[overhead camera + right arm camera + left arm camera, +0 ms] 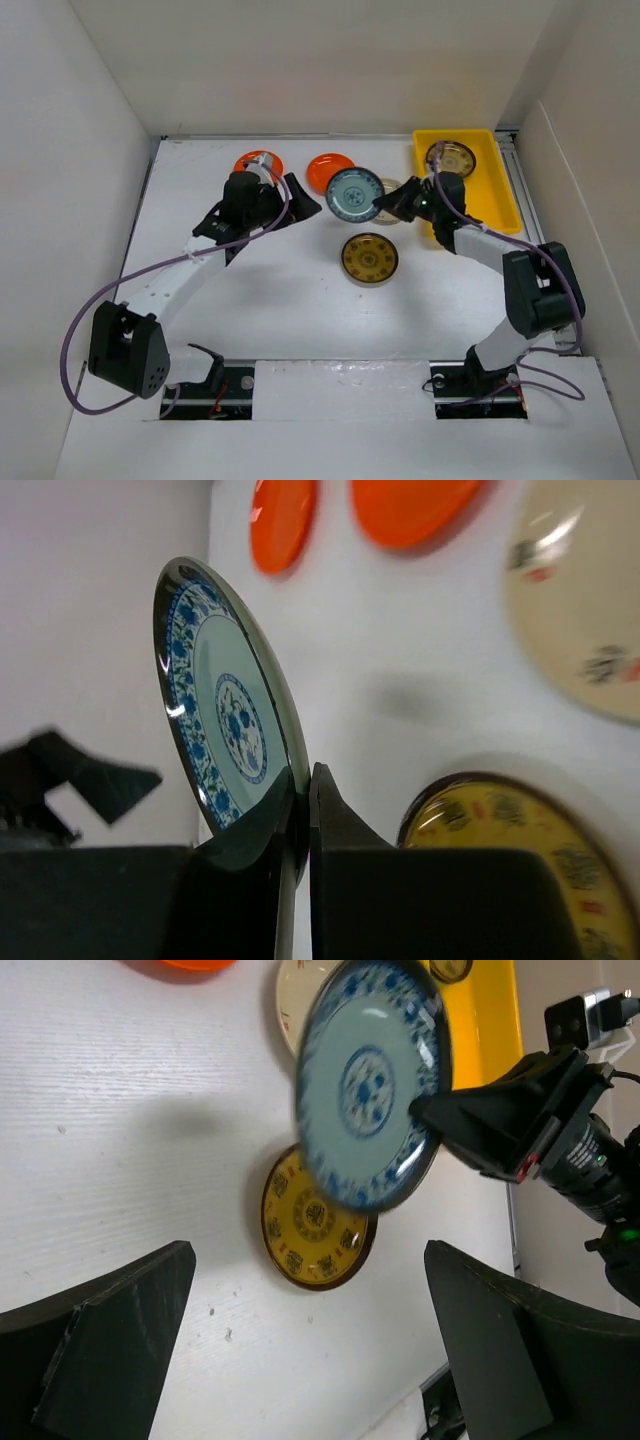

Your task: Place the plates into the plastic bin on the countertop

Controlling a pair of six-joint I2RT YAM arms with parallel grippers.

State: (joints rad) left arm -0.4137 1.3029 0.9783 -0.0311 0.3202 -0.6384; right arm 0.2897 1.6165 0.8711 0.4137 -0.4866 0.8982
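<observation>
The bin's brown-gold plate (454,159) is outward of my right gripper and to its right in the top view. I will next move outward over the plate, go down and let go.
My right gripper (388,206) is shut on the rim of the teal-patterned plate (355,193) and holds it tilted above the countertop (270,300); the right wrist view shows the pinch (300,805) on the plate (225,710). A cream plate (388,216) lies partly hidden under it. One brown-gold plate (370,258) lies on the countertop, another (451,158) lies in the yellow bin (490,195). Two orange plates (258,163) (330,172) lie at the back. My left gripper (292,192) is open and empty, left of the held plate. The lime green and black plates are out of view.
White walls enclose the countertop on three sides. The bin stands in the back right corner against a metal rail (515,170). In the left wrist view the held plate (368,1085) hangs over the brown-gold plate (315,1225), with the right gripper (470,1125) beside it.
</observation>
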